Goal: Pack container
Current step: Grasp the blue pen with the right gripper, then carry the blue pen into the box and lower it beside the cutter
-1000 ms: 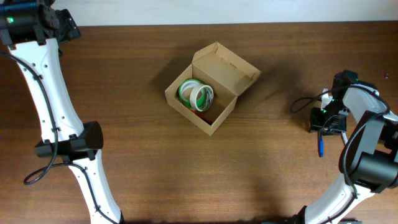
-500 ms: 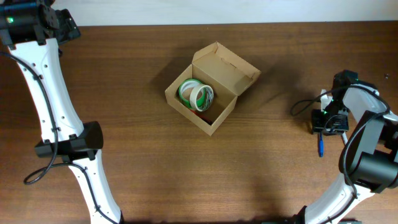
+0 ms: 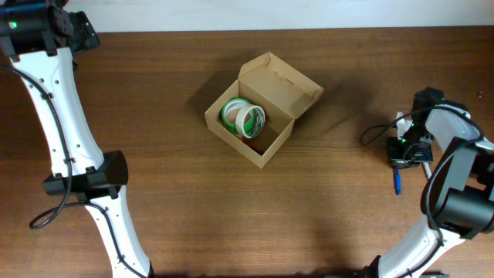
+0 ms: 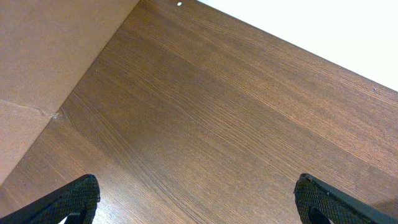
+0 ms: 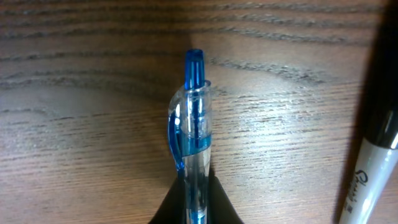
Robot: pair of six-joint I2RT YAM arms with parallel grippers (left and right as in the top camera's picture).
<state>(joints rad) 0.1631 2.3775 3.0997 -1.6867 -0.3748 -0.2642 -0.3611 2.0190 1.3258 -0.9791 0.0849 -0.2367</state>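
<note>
My right gripper will lift toward the box, which lies to its left in the overhead view, and lower inside the box's near side, releasing where tapes leave room.
The brown cardboard box stands open at the table's middle with its flap lid raised at the back right. Rolls of tape lie inside it. My right gripper is at the right edge of the table, shut on a blue clear pen whose lower end shows below the gripper in the overhead view. My left gripper is open and empty above bare wood at the far left back; its fingertips sit wide apart.
A black-and-white marker lies on the table just right of the pen. A brown cardboard sheet fills the left of the left wrist view. The white back edge runs along the top.
My right gripper with the pen has shifted slightly. The left arm and the box have not moved.
</note>
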